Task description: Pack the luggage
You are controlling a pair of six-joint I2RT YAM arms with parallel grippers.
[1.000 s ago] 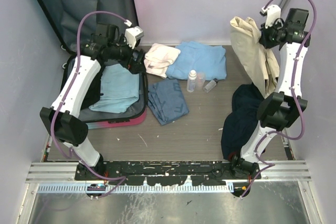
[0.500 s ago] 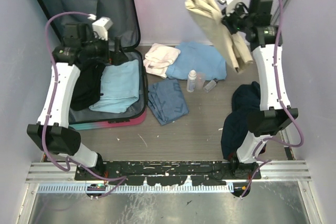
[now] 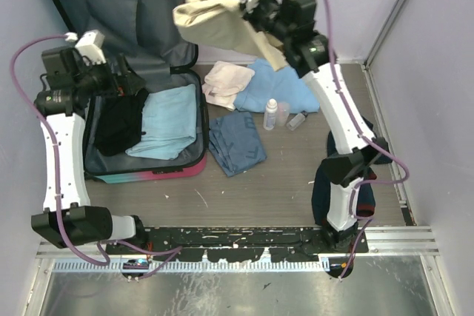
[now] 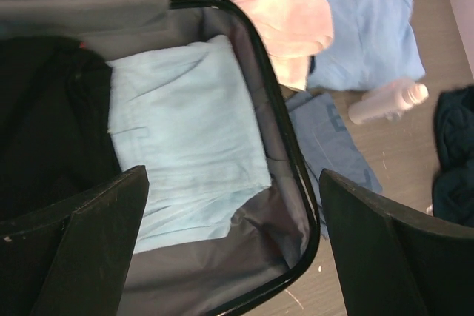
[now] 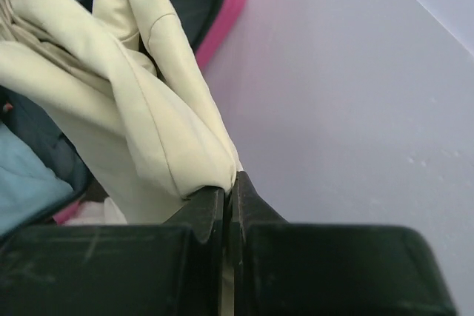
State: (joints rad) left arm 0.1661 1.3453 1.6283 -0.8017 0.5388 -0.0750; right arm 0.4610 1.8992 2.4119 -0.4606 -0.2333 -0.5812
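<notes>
The light blue cloth (image 3: 167, 120) is below my right gripper and to its left in the top view. Next I will lower my right gripper back over it and let go of the cream garment (image 3: 215, 24).
The luggage (image 3: 178, 171) lies open at the left, its lid leaning on the back wall. In it lie a folded light blue cloth (image 3: 167, 120) and a black garment (image 3: 118, 125). My left gripper (image 3: 132, 79) hovers open and empty over the luggage's far left part. The left wrist view shows the luggage rim (image 4: 296, 175), the light blue cloth (image 4: 185, 138) and the black garment (image 4: 44, 123) beneath my left gripper (image 4: 233, 175). My right gripper (image 3: 248, 11) is shut on a cream garment (image 3: 215, 24), held high beside the lid. The right wrist view shows my right gripper (image 5: 231, 183) pinching the cream garment (image 5: 141, 94).
On the table right of the luggage lie a pale pink cloth (image 3: 226, 83), a blue garment (image 3: 285, 83), a folded grey-blue cloth (image 3: 235, 142) and two small clear bottles (image 3: 271, 115), (image 3: 298, 120). A dark navy cloth heap (image 3: 341, 168) lies by the right arm's base. Walls close in on three sides.
My right arm has swung left from the right wall, carrying the cream garment up to the luggage lid. My left gripper has drawn back left over the luggage.
</notes>
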